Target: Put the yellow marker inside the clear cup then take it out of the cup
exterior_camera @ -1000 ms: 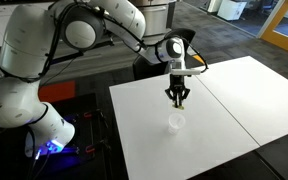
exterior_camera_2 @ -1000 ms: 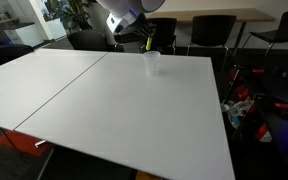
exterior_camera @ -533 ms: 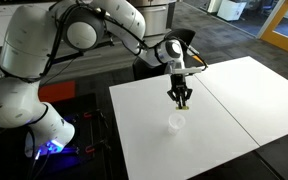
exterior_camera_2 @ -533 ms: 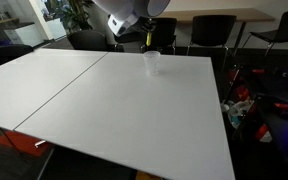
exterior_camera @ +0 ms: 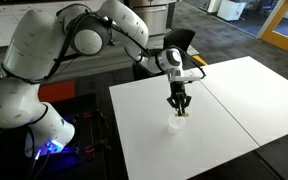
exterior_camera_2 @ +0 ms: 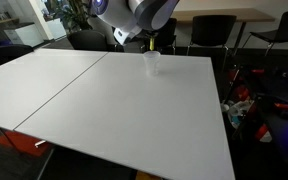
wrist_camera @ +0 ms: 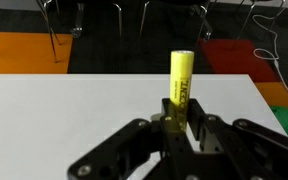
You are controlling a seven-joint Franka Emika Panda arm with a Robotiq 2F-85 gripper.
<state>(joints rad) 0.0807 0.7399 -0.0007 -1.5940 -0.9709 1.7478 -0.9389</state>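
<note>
The yellow marker is still above the clear cup. I will lower my gripper toward the cup's opening and let the marker go into it.
The yellow marker hangs upright between my gripper's fingers, which are shut on its upper end. In an exterior view my gripper hangs straight down just above the clear cup on the white table, with a bit of yellow at its tips. In the other exterior view the cup stands near the far table edge, and the gripper is just above and behind it. The cup does not show in the wrist view.
The white table is made of two tops with a seam between them. Black chairs stand behind the far edge. Cables and clutter lie on the floor beside the table. An orange mat and a red one lie on the floor.
My gripper has moved with the marker toward the cup and a little lower, and the arm has swung over with it. The cup has not moved.
</note>
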